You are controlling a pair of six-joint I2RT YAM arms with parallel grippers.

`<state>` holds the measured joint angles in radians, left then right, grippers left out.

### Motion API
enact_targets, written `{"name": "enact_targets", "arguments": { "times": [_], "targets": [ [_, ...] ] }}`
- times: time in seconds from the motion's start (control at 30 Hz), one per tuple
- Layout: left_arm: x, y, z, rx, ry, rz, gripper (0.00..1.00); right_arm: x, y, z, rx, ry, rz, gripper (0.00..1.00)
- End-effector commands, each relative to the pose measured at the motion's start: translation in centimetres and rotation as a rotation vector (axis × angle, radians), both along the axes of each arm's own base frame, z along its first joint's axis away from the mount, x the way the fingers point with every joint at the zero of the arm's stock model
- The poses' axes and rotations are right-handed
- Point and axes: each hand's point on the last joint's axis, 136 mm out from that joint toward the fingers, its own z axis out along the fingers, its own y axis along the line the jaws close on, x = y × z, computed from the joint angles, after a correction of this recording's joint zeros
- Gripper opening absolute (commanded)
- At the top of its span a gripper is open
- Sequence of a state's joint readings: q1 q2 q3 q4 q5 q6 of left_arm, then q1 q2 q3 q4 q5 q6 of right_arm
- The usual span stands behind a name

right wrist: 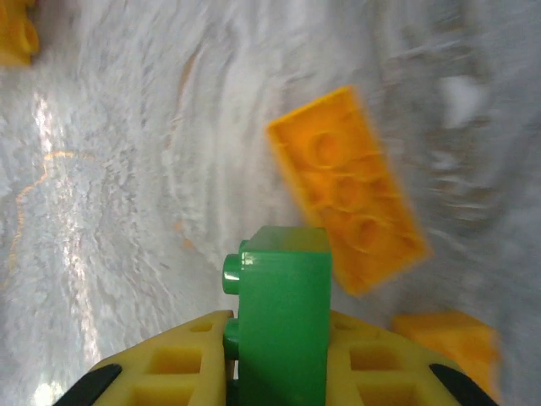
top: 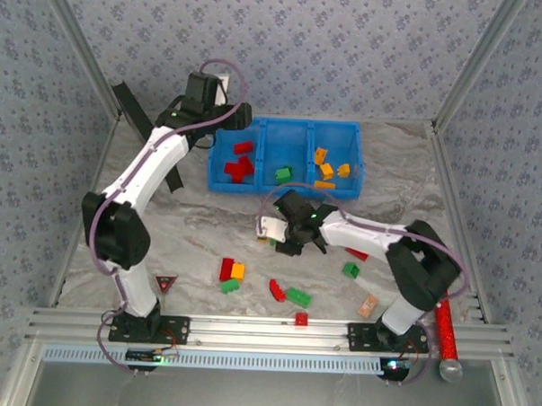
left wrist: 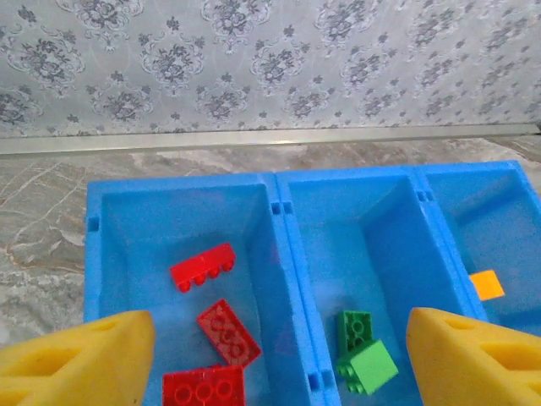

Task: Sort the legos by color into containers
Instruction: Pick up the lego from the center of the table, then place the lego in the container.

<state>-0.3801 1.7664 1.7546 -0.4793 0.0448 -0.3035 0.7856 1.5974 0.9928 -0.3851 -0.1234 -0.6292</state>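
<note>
The green lego goes up and outward in my right gripper next, over the tray's middle bin for release inside, because green legos already lie there.
The blue three-compartment tray sits at the back of the table. Its left bin holds red legos, the middle bin green ones, the right bin orange ones. My left gripper hangs open above the red and green bins, nothing between its yellow fingers. My right gripper is shut on a green lego just above the table, mid-table. An orange lego lies on the marble beyond it.
Loose legos lie near the front: a red, orange and green cluster, a red, a green, a red, and a green. A tan block, a red triangular sign and a red glittery cylinder sit nearby.
</note>
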Motion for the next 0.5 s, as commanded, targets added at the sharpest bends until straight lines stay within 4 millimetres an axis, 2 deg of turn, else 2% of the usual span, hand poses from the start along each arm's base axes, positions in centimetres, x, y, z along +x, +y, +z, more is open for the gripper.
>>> {"name": "enact_targets", "arguments": {
  "times": [0.0,0.1,0.23,0.33,0.47],
  "targets": [
    [-3.2,0.8,1.4,-0.003,-0.022,-0.019,0.79,2.5,-1.3,6.9,0.176,-0.079,-0.11,0.17],
    [-6.4,2.1,-0.4,0.026,0.022,-0.007,0.79,5.9,-4.1,10.0,0.236,-0.155,-0.225,0.17],
    [-10.9,3.7,-2.8,0.089,0.09,0.002,0.79,9.9,-7.1,12.1,0.245,-0.237,-0.332,0.16],
    [-14.2,4.5,-4.5,0.114,0.143,-0.009,0.79,12.3,-7.3,13.2,0.259,-0.286,-0.36,0.16],
    [-18.4,4.9,-7.0,0.119,0.239,-0.053,0.8,15.5,-5.7,14.7,0.276,-0.328,-0.357,0.16]
  ]
}}
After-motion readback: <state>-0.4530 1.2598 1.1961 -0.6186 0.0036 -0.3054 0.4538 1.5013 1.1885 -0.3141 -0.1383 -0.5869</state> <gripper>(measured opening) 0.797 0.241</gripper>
